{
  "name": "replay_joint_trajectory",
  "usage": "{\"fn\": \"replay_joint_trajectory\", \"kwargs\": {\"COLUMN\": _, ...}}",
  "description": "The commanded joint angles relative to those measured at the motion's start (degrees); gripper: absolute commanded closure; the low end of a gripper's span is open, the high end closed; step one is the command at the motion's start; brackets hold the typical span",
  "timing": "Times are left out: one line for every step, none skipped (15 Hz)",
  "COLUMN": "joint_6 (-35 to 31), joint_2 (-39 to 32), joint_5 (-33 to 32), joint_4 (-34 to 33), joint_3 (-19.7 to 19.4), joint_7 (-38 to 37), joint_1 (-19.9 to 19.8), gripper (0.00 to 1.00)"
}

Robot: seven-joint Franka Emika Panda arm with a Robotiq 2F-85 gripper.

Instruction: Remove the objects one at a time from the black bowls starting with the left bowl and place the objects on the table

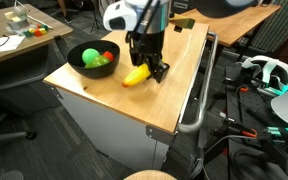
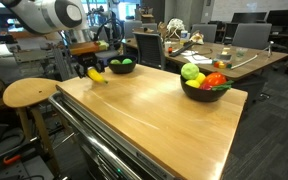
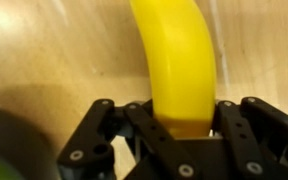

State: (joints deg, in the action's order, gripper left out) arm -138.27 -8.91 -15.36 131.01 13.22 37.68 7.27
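My gripper holds the banana [image 1: 134,77] by its end and next needs to carry it down onto the bare tabletop beside the black bowl before I open my gripper.
A yellow banana [image 1: 134,77] lies low on the wooden table [image 1: 174,95], just right of a black bowl [image 1: 76,61] that holds green and red objects. My gripper [image 1: 150,69] is shut on the banana's end. In the wrist view the banana [image 3: 176,60] runs up from between the fingers [image 3: 182,128], and the bowl's dark edge [image 3: 4,140] shows at bottom left. In an exterior view the banana [image 2: 96,74], the gripper [image 2: 88,69] and that bowl [image 2: 121,69] are at the table's far end. A second black bowl [image 2: 196,94] with fruit stands near the right edge.
A round wooden stool [image 2: 29,92] stands beside the table [image 2: 144,115]. A metal rail [image 1: 199,100] runs along one table side. Another desk with clutter [image 2: 199,45] is behind. A white headset [image 1: 269,70] lies on a side surface.
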Motion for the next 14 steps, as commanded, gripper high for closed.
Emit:
{"fn": "replay_joint_trajectory", "kwargs": {"joint_6": -4.4, "joint_2": 1.8, "joint_5": -5.0, "joint_4": 7.4, "joint_3": -1.2, "joint_7": -3.3, "joint_1": 1.1, "gripper": 0.94}}
{"fn": "replay_joint_trajectory", "kwargs": {"joint_6": -5.8, "joint_2": 2.0, "joint_5": -6.3, "joint_4": 8.4, "joint_3": -1.3, "joint_7": -4.0, "joint_1": 1.2, "gripper": 0.91}}
{"fn": "replay_joint_trajectory", "kwargs": {"joint_6": -6.8, "joint_2": 2.5, "joint_5": -7.2, "joint_4": 9.0, "joint_3": -1.2, "joint_7": -4.7, "joint_1": 1.3, "gripper": 0.69}}
{"fn": "replay_joint_trajectory", "kwargs": {"joint_6": -7.3, "joint_2": 3.3, "joint_5": -7.1, "joint_4": 9.4, "joint_3": -0.8, "joint_7": -4.5, "joint_1": 1.2, "gripper": 0.67}}
{"fn": "replay_joint_trajectory", "kwargs": {"joint_6": -7.2, "joint_2": 4.4, "joint_5": -6.1, "joint_4": 9.7, "joint_3": -0.3, "joint_7": -3.8, "joint_1": 1.2, "gripper": 0.67}}
{"fn": "replay_joint_trajectory", "kwargs": {"joint_6": -7.0, "joint_2": 5.7, "joint_5": -4.1, "joint_4": 10.0, "joint_3": 0.4, "joint_7": -2.5, "joint_1": 1.3, "gripper": 0.60}}
{"fn": "replay_joint_trajectory", "kwargs": {"joint_6": -6.9, "joint_2": 7.5, "joint_5": -1.5, "joint_4": 10.2, "joint_3": 1.2, "joint_7": -1.1, "joint_1": 1.4, "gripper": 0.54}}
{"fn": "replay_joint_trajectory", "kwargs": {"joint_6": -6.2, "joint_2": 9.3, "joint_5": 1.1, "joint_4": 10.4, "joint_3": 1.8, "joint_7": 0.6, "joint_1": 1.5, "gripper": 0.45}}
{"fn": "replay_joint_trajectory", "kwargs": {"joint_6": -4.7, "joint_2": 11.5, "joint_5": 5.3, "joint_4": 10.0, "joint_3": 2.4, "joint_7": 3.5, "joint_1": 1.7, "gripper": 0.38}}
{"fn": "replay_joint_trajectory", "kwargs": {"joint_6": -4.1, "joint_2": 13.5, "joint_5": 9.4, "joint_4": 9.6, "joint_3": 2.7, "joint_7": 6.1, "joint_1": 2.3, "gripper": 0.30}}
{"fn": "replay_joint_trajectory", "kwargs": {"joint_6": -2.7, "joint_2": 15.5, "joint_5": 13.8, "joint_4": 8.2, "joint_3": 2.5, "joint_7": 9.0, "joint_1": 3.0, "gripper": 0.21}}
{"fn": "replay_joint_trajectory", "kwargs": {"joint_6": -1.8, "joint_2": 16.9, "joint_5": 16.7, "joint_4": 6.6, "joint_3": 1.8, "joint_7": 10.5, "joint_1": 3.8, "gripper": 0.15}}
{"fn": "replay_joint_trajectory", "kwargs": {"joint_6": -0.6, "joint_2": 16.8, "joint_5": 18.3, "joint_4": 3.2, "joint_3": 0.9, "joint_7": 11.2, "joint_1": 4.5, "gripper": 0.06}}
{"fn": "replay_joint_trajectory", "kwargs": {"joint_6": 0.2, "joint_2": 16.5, "joint_5": 18.9, "joint_4": 0.1, "joint_3": 0.0, "joint_7": 10.4, "joint_1": 4.7, "gripper": 0.01}}
